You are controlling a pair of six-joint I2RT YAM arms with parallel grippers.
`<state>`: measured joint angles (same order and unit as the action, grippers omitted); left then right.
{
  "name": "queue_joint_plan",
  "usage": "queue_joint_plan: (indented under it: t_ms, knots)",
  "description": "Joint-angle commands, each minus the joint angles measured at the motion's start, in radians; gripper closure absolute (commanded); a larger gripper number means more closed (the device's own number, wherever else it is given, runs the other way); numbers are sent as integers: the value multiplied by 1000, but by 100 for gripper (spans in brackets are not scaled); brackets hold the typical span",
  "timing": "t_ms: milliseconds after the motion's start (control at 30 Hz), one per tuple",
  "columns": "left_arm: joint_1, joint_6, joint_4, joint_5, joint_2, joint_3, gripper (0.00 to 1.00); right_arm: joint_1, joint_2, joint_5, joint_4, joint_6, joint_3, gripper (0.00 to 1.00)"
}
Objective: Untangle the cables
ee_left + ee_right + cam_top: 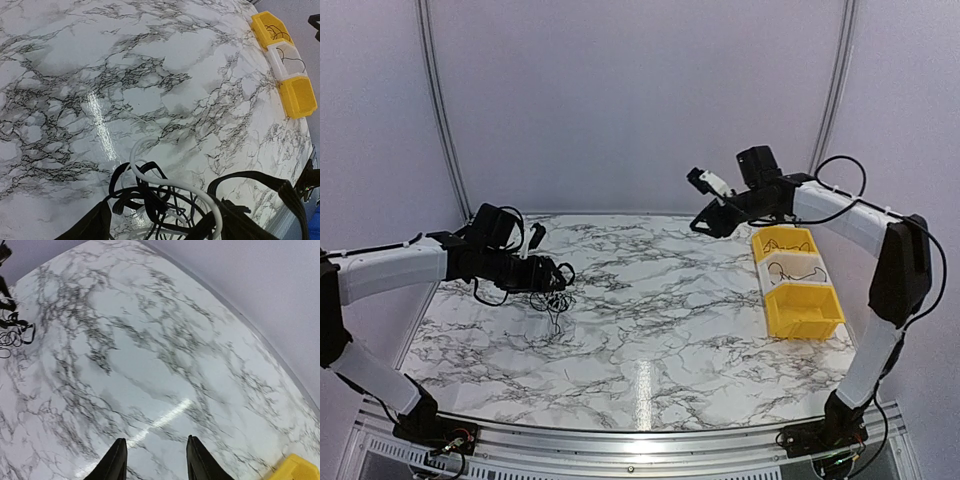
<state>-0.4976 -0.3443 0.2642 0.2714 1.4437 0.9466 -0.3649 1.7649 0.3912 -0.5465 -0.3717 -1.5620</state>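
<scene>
The black loop (568, 272) (31, 334) sticks out past the left gripper, below my right gripper and to its left in the top view. I next need to swing my right gripper over and down onto it.
The cables (554, 301) lie in a loose tangle on the marble table, left of centre: thin black wires with a pale one looped through. In the left wrist view the cables (155, 195) sit between the two dark fingers of my left gripper (162, 216), which stands wide open around them, low over the table. In the top view the left gripper (560, 275) is right at the tangle's upper edge. My right gripper (708, 218) hangs high near the back right. In its wrist view the right gripper (156, 442) is open and holds nothing, and the cables (12, 327) show far left.
A row of small bins stands at the right edge: a yellow bin (783, 242) with a thin black wire in it, a clear bin (792, 268) with a thin wire, and a second yellow bin (803, 310). Pale walls close the back and sides.
</scene>
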Motion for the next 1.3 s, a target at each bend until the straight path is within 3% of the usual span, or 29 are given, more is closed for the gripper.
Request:
queue_joint_plan:
  t_ms: [0, 133, 367, 700, 1100, 1267]
  knots:
    - [-1, 52, -16, 64, -21, 0, 24, -190, 66, 113, 16, -24, -102, 60]
    - [-2, 45, -71, 116, -5, -40, 26, -334, 169, 123, 69, -50, -177, 59]
    - [-1, 40, -128, 148, -13, -87, 27, -429, 349, 226, 91, -6, -314, 54]
    - [-1, 42, -163, 206, 6, -101, 30, -475, 454, 276, 140, 17, -369, 52]
    - [-2, 40, -169, 215, 18, -103, 30, -491, 450, 427, 149, -6, -357, 53]
    - [-1, 40, -171, 218, 17, -104, 31, -493, 455, 440, 162, 1, -350, 64]
